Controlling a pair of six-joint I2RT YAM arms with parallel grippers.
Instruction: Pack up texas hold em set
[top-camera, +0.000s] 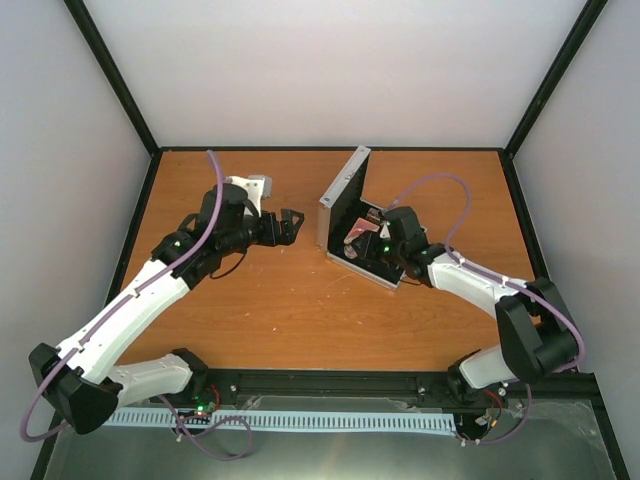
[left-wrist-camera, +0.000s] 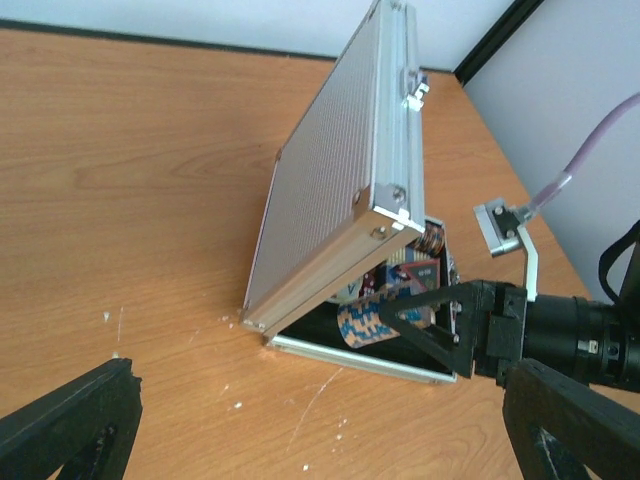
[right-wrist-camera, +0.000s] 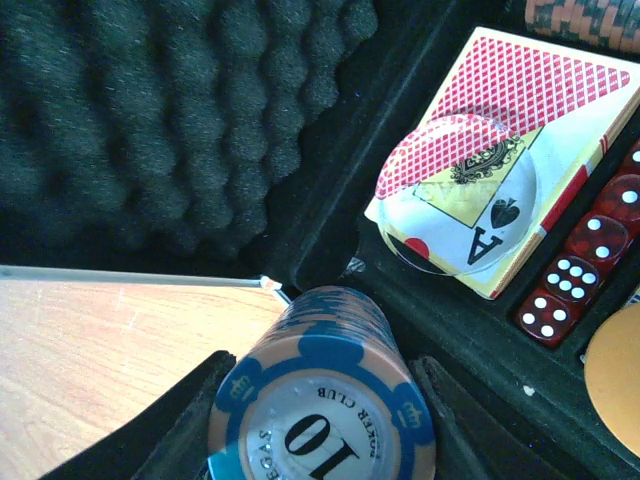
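The black-lined slot (right-wrist-camera: 438, 340) between the card deck (right-wrist-camera: 500, 110) and the front rim of the case is empty. My right gripper should lower the striped chip stack into it next.
The silver metal case (top-camera: 342, 190) stands open mid-table, its lid tilted up over the black-lined base (left-wrist-camera: 330, 190). My right gripper (top-camera: 368, 243) reaches into the base and is shut on a blue-and-tan striped chip stack (right-wrist-camera: 330, 340), marked 10, lying sideways just above the base's near corner; it also shows in the left wrist view (left-wrist-camera: 365, 318). In the case lie a red-backed card deck (right-wrist-camera: 500, 110) under a clear disc, red dice (right-wrist-camera: 570, 280), an orange disc (right-wrist-camera: 615, 375) and orange chips (right-wrist-camera: 590, 18). My left gripper (top-camera: 290, 225) is open and empty, left of the case.
The lid's black egg-crate foam (right-wrist-camera: 150, 110) hangs close over the right gripper. The case's front rim (left-wrist-camera: 350, 355) lies between my left fingers (left-wrist-camera: 70, 425) and the base. The enclosure walls stand at the table's back and sides.
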